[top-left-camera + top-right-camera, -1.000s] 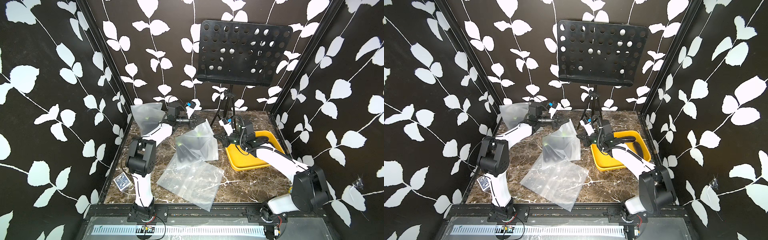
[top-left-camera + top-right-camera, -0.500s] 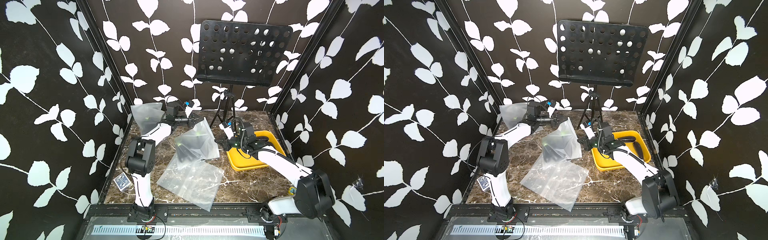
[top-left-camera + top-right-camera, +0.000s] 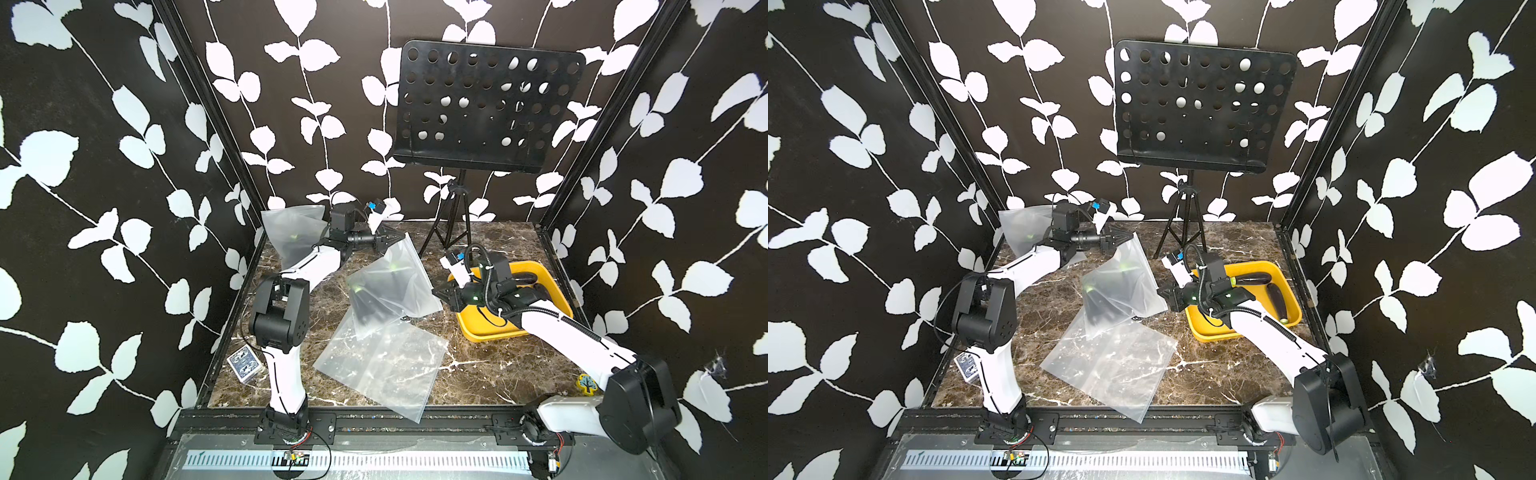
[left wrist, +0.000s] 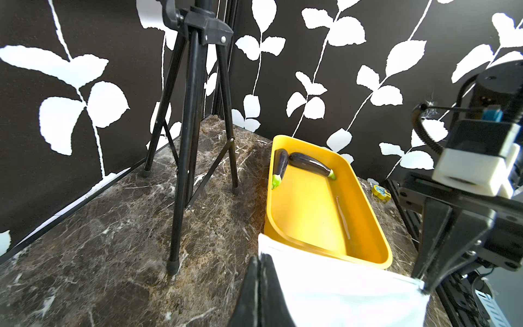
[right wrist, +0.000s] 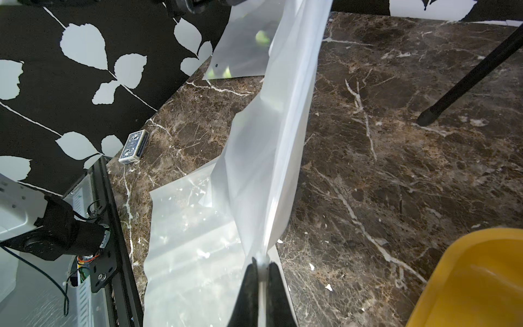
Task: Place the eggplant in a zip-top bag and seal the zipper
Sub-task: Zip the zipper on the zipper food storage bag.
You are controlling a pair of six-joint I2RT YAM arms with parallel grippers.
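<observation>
The bag's far corner stays in my left gripper. Next, my right gripper slides back along the bag's edge toward the yellow tray and releases the bag's opposite corner [image 3: 437, 307] [image 5: 263, 259].
A frosted zip-top bag [image 3: 390, 286] [image 3: 1121, 286] hangs stretched between my two grippers above the marble table [image 3: 478, 374]. A dark eggplant [image 3: 363, 307] [image 3: 1096, 309] with a green cap shows dimly through the bag's lower part. My left gripper [image 3: 397, 241] [image 4: 260, 260] is shut on the bag's far corner. My right gripper [image 3: 440, 293] [image 5: 261, 263] is shut on the bag's [image 5: 271, 141] opposite corner, beside the tray. In the left wrist view the bag [image 4: 339, 291] runs across to the right gripper's fingers [image 4: 424, 283].
A yellow tray [image 3: 1200, 328] [image 4: 368, 254] at the right holds two more eggplants [image 4: 280, 165] [image 4: 310, 164]. A flat bag [image 3: 382, 361] lies at the front middle, another bag [image 3: 291, 232] stands at the back left. A music stand [image 3: 486, 108] rises at the back. A card deck [image 3: 245, 363] lies front left.
My right gripper has shifted slightly toward the front and right with its corner of the bag, tilting the bag. The left gripper has stayed in place.
</observation>
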